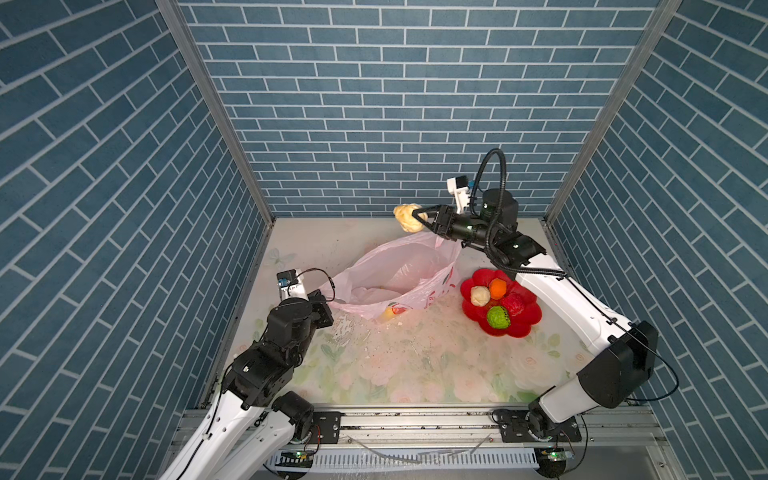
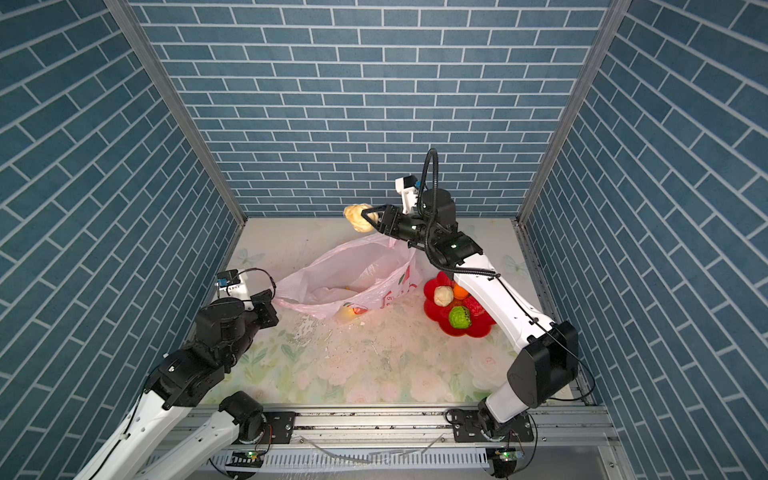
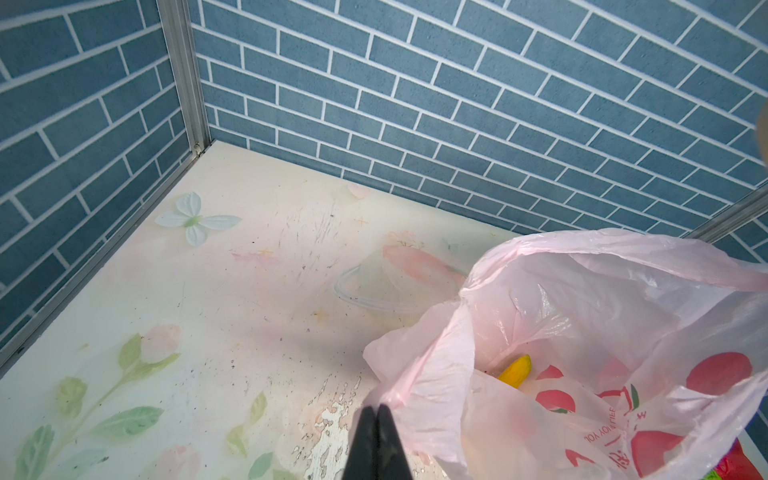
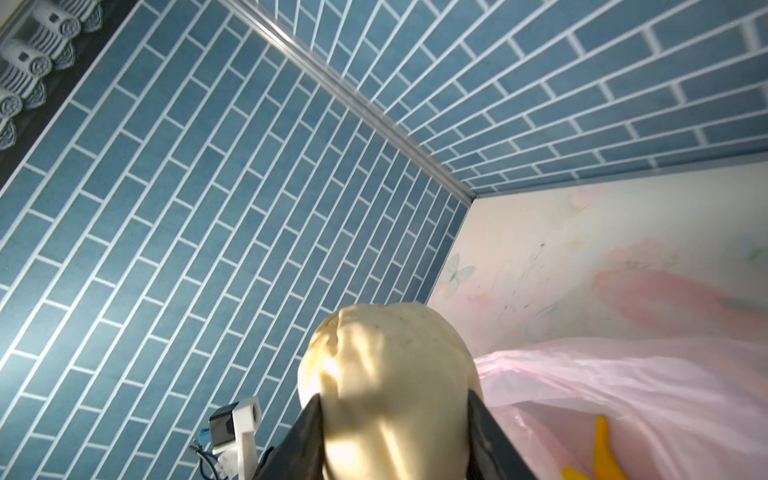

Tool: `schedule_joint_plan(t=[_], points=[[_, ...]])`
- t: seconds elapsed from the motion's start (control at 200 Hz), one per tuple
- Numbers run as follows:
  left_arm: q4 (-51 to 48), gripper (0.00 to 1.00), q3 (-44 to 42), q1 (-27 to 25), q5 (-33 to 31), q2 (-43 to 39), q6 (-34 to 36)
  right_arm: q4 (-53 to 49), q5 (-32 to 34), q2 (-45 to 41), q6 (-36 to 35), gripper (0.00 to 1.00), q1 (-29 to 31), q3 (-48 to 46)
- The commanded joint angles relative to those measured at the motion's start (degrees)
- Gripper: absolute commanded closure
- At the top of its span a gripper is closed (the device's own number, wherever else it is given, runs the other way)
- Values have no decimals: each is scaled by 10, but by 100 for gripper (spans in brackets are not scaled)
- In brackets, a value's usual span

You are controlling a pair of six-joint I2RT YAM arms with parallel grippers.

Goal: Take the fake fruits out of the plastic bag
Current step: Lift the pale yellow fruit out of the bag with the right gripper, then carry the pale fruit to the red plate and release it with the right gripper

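My left gripper stays almost in place beside the flaking patches and opens its fingers next to release the bag's near rim [image 1: 336,307], as the beige fruit [image 1: 405,216] is clear of the bag.
The pale-pink plastic bag [image 1: 399,266] [image 2: 353,266] lies open mid-table. My left gripper [image 3: 377,409] is shut on a bunched fold of its rim, at the bag's left side [image 1: 331,296]. My right gripper [image 1: 417,218] [image 4: 395,415] hangs in the air above the bag's far edge, shut on a beige lumpy fruit [image 1: 405,216] [image 2: 356,215] [image 4: 386,365]. A yellow banana [image 3: 515,370] [image 4: 602,449] lies inside the bag. On the red flower-shaped plate [image 1: 525,324] sit a beige piece [image 1: 480,296], an orange piece [image 1: 497,288], a red ball [image 1: 513,305] and a green ball [image 1: 497,318].
Blue brick walls close in the table on the left, back and right. The plate stands right of the bag, under my right forearm [image 1: 557,299]. The floral table top [image 1: 415,365] has flaking patches in front of the bag.
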Motion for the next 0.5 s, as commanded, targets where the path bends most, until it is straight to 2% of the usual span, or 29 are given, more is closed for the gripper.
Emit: schedule_joint_plan(t=[0.0,0.495], points=[[-26,97,5,-2,-1,-9,-5,-74,11,-29,-48,100,-28,32],[-114,97,65,-2,-45,-27,1,-178,79,-175,-96,100,-217,-131]])
